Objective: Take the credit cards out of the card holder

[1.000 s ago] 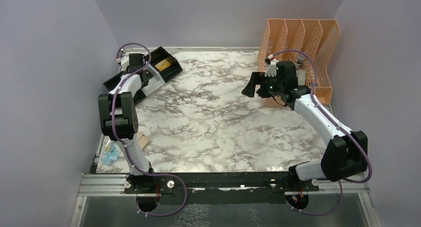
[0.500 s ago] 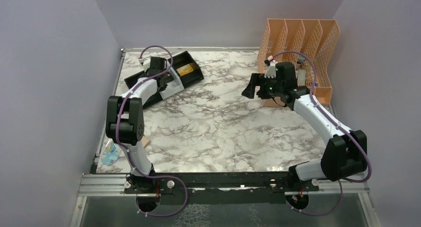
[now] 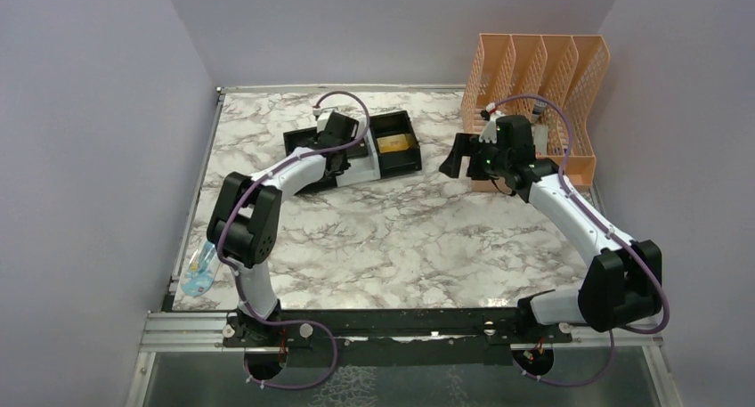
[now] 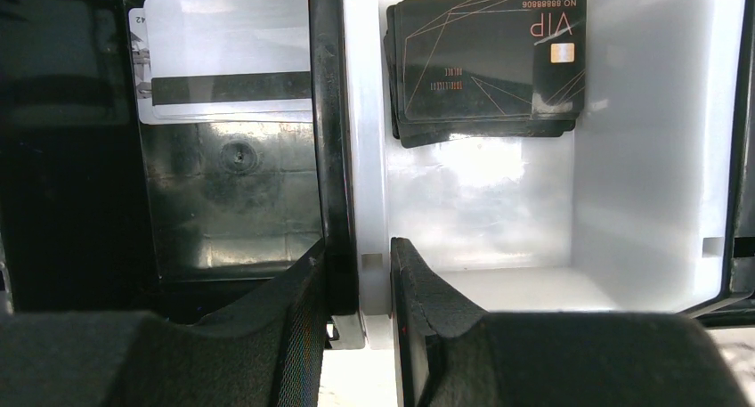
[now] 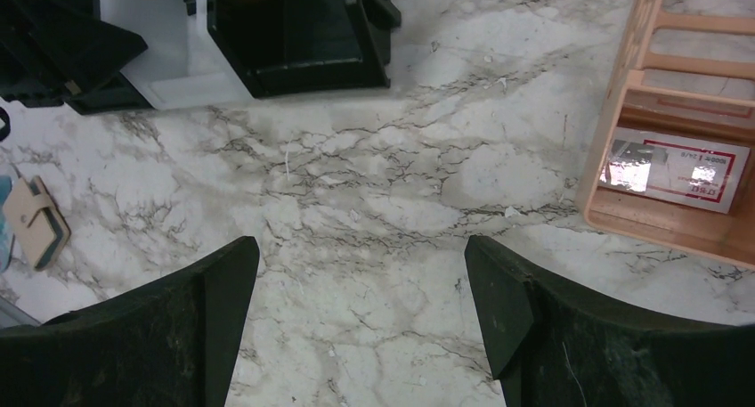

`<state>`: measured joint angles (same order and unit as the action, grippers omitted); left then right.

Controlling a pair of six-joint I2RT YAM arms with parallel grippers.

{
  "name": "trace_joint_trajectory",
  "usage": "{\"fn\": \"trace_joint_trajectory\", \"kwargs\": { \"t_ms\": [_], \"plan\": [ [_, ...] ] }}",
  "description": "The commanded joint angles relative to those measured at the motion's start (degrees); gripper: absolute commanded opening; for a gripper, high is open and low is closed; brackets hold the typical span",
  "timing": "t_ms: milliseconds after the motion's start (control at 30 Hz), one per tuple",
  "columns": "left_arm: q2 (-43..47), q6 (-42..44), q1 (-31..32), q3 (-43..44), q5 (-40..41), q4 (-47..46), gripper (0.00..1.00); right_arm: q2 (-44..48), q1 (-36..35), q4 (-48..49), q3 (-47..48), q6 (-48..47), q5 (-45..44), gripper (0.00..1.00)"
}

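The left gripper will next slide the bins to the right in the top view and let go of them, since bare marble lies on that side of the organizer.
The tan card holder lies closed on the marble at the left edge of the right wrist view; the left arm's elbow hides it from the top camera. Dark grey cards lie stacked in a white bin. Silvery cards lie in a black bin. A gold card lies in another black bin. My left gripper is shut on the touching walls of the white and black bins; it also shows from the top. My right gripper hovers open and empty over bare marble.
The peach mesh file organizer stands at the back right, close behind my right arm, with a labelled paper in its base. A bluish clear thing lies at the table's left edge. Purple walls enclose the table.
My left gripper has dragged the three joined bins from the far left corner rightward to the back middle, turning them. The right gripper barely moved.
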<state>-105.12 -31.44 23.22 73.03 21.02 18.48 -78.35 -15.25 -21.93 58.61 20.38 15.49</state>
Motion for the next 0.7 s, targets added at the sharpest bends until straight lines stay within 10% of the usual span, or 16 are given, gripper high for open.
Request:
{"fn": "trace_joint_trajectory", "kwargs": {
  "t_ms": [0,667],
  "plan": [
    [-1.78,-1.53,4.45,-0.26,-2.33,2.27,0.2,3.04,0.04,0.18,-0.91,1.42,-5.0,0.87],
    [-1.14,-6.07,12.22,2.16,-4.75,2.73,0.43,4.44,0.04,0.66,-1.7,2.52,-7.43,0.87]
  ]
}}
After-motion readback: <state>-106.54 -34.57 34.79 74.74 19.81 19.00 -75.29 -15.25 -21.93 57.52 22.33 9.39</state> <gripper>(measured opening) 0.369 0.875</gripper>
